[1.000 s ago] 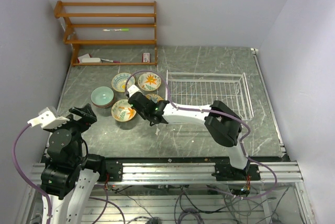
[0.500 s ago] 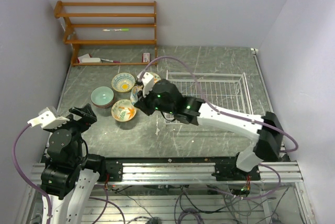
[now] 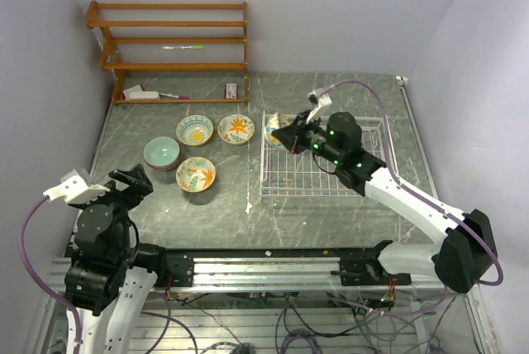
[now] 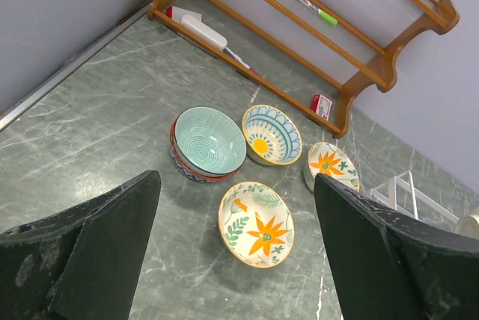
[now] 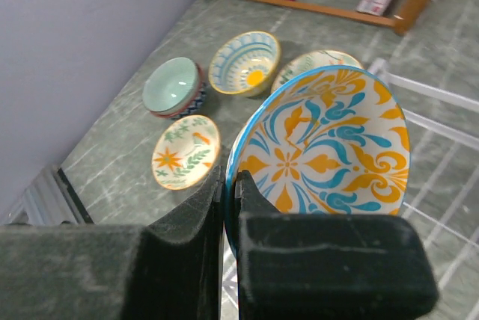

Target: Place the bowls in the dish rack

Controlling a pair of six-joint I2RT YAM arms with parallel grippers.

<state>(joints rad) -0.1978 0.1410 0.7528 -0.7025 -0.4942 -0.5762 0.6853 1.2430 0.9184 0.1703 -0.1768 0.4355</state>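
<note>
The rack's end nearest the other bowls is empty below the held bowl. Next I will tilt my right gripper, bring it down into that end and release the bowl's rim.
My right gripper is shut on the rim of a blue-and-yellow patterned bowl and holds it tilted on edge above the left end of the white wire dish rack. In the right wrist view the bowl takes up the middle of the frame, with its rim pinched in the gripper. On the table to the left are a teal bowl stacked on a reddish one, a blue-patterned bowl, an orange-flower bowl and a leaf-and-flower bowl. My left gripper is open and empty, near that last bowl.
A brown wooden shelf unit stands at the back left with a pen on it and a small red box at its foot. A small white scrap lies on the table near the rack's front left corner.
My right arm has lifted the blue-and-yellow bowl from among the bowls at the left and swung it right, over the rack's left end. The left arm has not moved.
</note>
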